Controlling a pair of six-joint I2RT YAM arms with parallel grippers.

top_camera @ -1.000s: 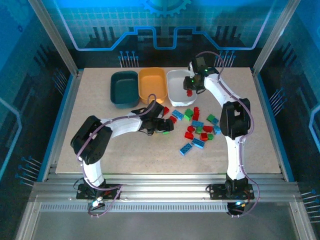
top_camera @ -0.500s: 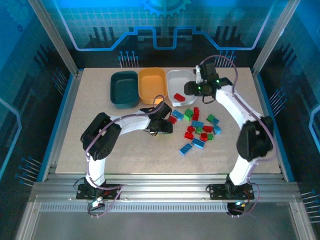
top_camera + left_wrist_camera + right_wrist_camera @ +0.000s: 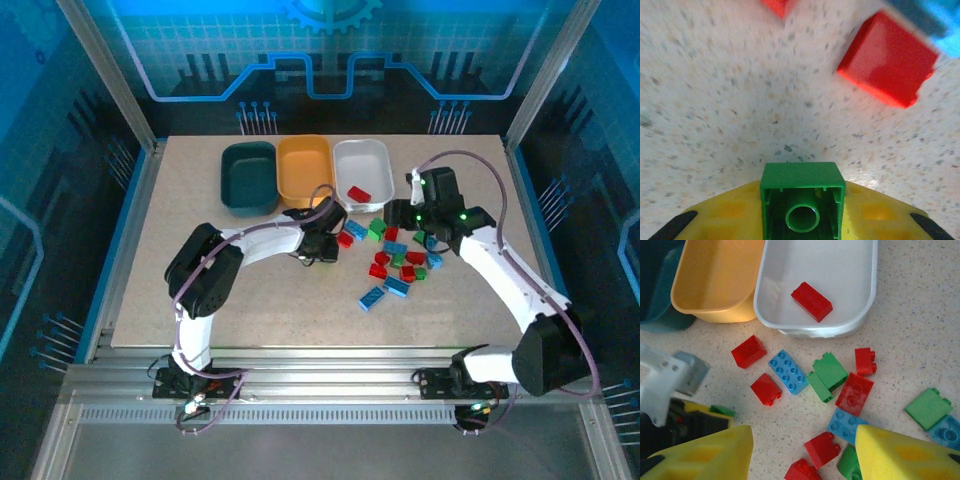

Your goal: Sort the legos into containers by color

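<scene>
The orange-yellow tub (image 3: 304,170) stands empty outward of my gripper. The small green lego goes up and outward over that tub next, and my left gripper releases it.
My left gripper (image 3: 327,243) is shut on a small green lego (image 3: 802,182), which sits between its yellow pads (image 3: 730,212) just above the table. A red lego (image 3: 887,60) lies ahead of it to the right. My right gripper (image 3: 411,216) hangs open and empty over the lego pile (image 3: 400,262), with red, blue and green bricks below its spread fingers (image 3: 905,452). The white tub (image 3: 815,331) holds one red lego (image 3: 811,301). The orange-yellow tub (image 3: 304,170) and the dark teal tub (image 3: 248,178) stand to its left.
The three tubs stand in a row at the back of the table, touching each other. The loose bricks are scattered in the middle, to the right of centre. The left gripper's body (image 3: 670,385) shows at the left of the right wrist view, close to the pile.
The right gripper let a red lego fall into the white tub, then swung away from it, out over the pile. The left gripper closed on the green lego.
</scene>
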